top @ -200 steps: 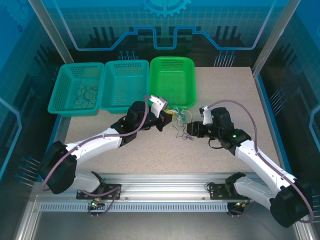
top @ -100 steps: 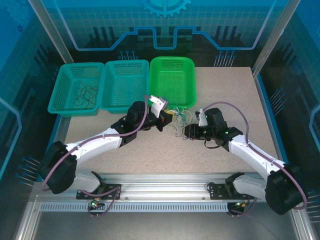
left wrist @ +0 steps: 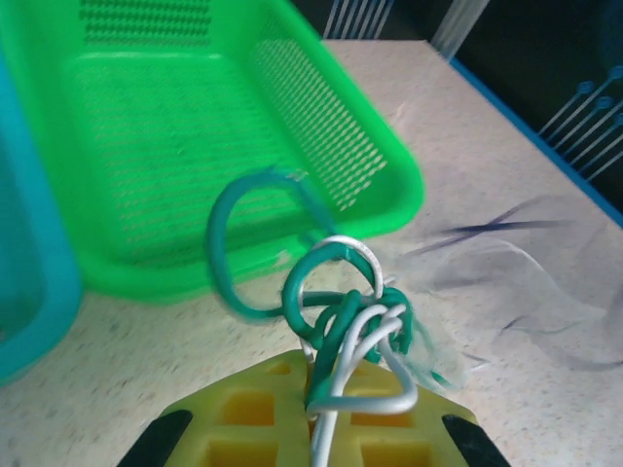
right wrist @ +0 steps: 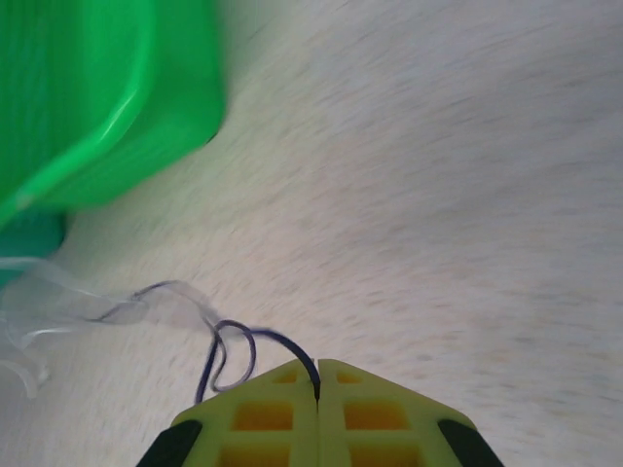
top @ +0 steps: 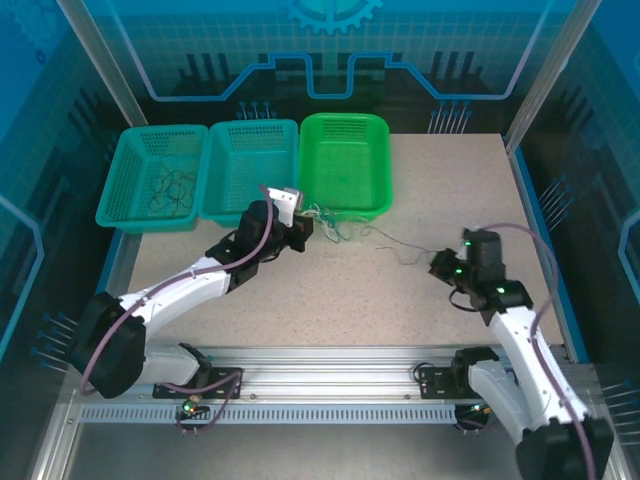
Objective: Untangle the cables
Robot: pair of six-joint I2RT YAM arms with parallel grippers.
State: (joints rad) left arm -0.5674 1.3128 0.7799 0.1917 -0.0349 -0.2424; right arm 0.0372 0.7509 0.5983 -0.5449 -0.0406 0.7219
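My left gripper will pull the knot back over the table between the arms and then let go of it.
The cables form a small knot of bluish-green and whitish wires (left wrist: 350, 311), and my left gripper (left wrist: 326, 375) is shut on it just in front of the green basket (left wrist: 243, 146). In the top view this left gripper (top: 300, 224) holds the knot (top: 326, 222) beside the basket's near edge. A thin dark cable (top: 400, 248) stretches from the knot toward my right gripper (top: 440, 266), far out to the right. In the right wrist view the right gripper (right wrist: 318, 375) is shut on that dark cable (right wrist: 234, 342), which curls away to the left.
Three baskets line the table's back left: a teal one (top: 120, 190) holding dark wires (top: 172, 188), a second teal one (top: 222, 200) and the green one (top: 372, 200). Bare tabletop (top: 450, 180) lies to the right and between the arms.
My right gripper shut on the dark cable and pulled back to the right, drawing it out of the knot. The left gripper moved left and back with the green and white wires.
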